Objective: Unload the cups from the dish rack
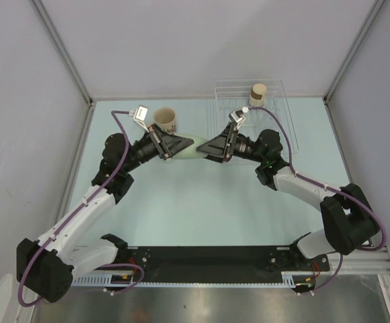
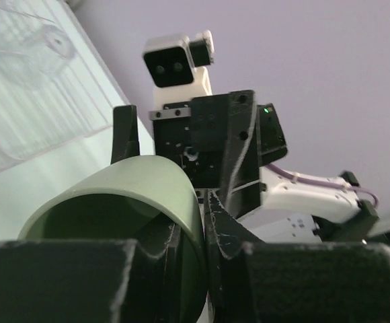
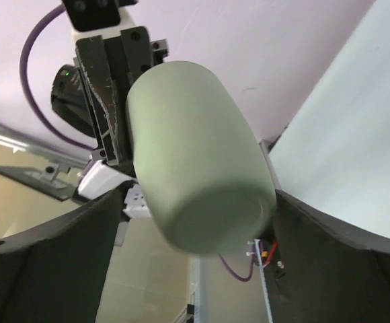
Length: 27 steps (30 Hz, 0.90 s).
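The tabletop beside the cream cup is bare, so my left gripper will next swing left in the top view, turn the pale green cup upright, lower it and release it there.
A pale green cup (image 1: pixel 189 149) hangs on its side above the table's middle, between the two grippers. My left gripper (image 1: pixel 178 149) is shut on its rim, one finger inside the cup (image 2: pixel 134 185) and one outside; in the left wrist view that gripper (image 2: pixel 205 229) pinches the wall. My right gripper (image 1: pixel 205 148) stands open around the cup's base (image 3: pixel 195 155), with a gap on the left side in the right wrist view (image 3: pixel 195 225). A cream cup with dark print (image 1: pixel 165 120) stands on the table. A tan brown-topped cup (image 1: pixel 258 92) sits in the dish rack (image 1: pixel 279 101).
The rack stands at the table's far right edge against the back wall, also seen as the dish rack (image 2: pixel 33 101) in the left wrist view. Grey walls close the table on three sides. The arm bases sit at the near edge.
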{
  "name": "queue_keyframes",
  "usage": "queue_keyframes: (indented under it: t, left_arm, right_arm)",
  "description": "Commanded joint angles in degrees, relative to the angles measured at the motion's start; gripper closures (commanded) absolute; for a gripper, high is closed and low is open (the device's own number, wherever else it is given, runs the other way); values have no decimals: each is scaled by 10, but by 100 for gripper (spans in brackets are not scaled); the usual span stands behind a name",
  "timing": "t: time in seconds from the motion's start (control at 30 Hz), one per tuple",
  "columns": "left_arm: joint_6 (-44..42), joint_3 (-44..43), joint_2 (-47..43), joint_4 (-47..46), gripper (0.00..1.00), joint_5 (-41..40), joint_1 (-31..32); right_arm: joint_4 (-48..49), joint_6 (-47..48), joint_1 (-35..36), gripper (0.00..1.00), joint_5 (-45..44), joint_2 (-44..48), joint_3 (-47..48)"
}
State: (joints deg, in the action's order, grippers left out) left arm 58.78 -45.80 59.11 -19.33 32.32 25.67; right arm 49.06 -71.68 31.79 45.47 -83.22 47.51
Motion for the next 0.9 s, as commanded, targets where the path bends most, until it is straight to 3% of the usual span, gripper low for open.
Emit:
queue_keyframes:
  t: [0.0, 0.17, 0.23, 0.27, 0.3, 0.37, 0.5, 0.7, 0.87]
  left_arm:
    - [-54, -49, -23, 53, 100, -51, -15]
    - [-121, -116, -23, 169, 100, -94, -29]
    - [-162, -189, 1, 298, 100, -157, -30]
    - [-205, -215, 15, 341, 100, -186, -32]
    - [-226, -274, 29, 428, 100, -217, -33]
    - [-279, -332, 83, 505, 100, -315, -33]
    - [-336, -490, 204, 720, 100, -489, -32]
    - [-379, -503, 295, 736, 100, -580, -42]
    - [-392, -513, 343, 729, 99, -578, -81]
  right_arm:
    - [-77, 24, -51, 0, 6, 53, 25]
    - [-213, 80, -160, 0, -6, 100, 47]
    - [-331, 157, -172, 0, -38, 120, 90]
    - [-474, 248, -157, 0, -109, 122, 118]
    - [-530, 285, -144, 0, -146, 122, 165]
    - [-639, 338, -106, 0, -256, 117, 201]
    - [-733, 391, -89, 0, -352, 93, 257]
    - [-766, 407, -89, 0, -391, 83, 269]
    - [-765, 417, -88, 1, -393, 84, 267]
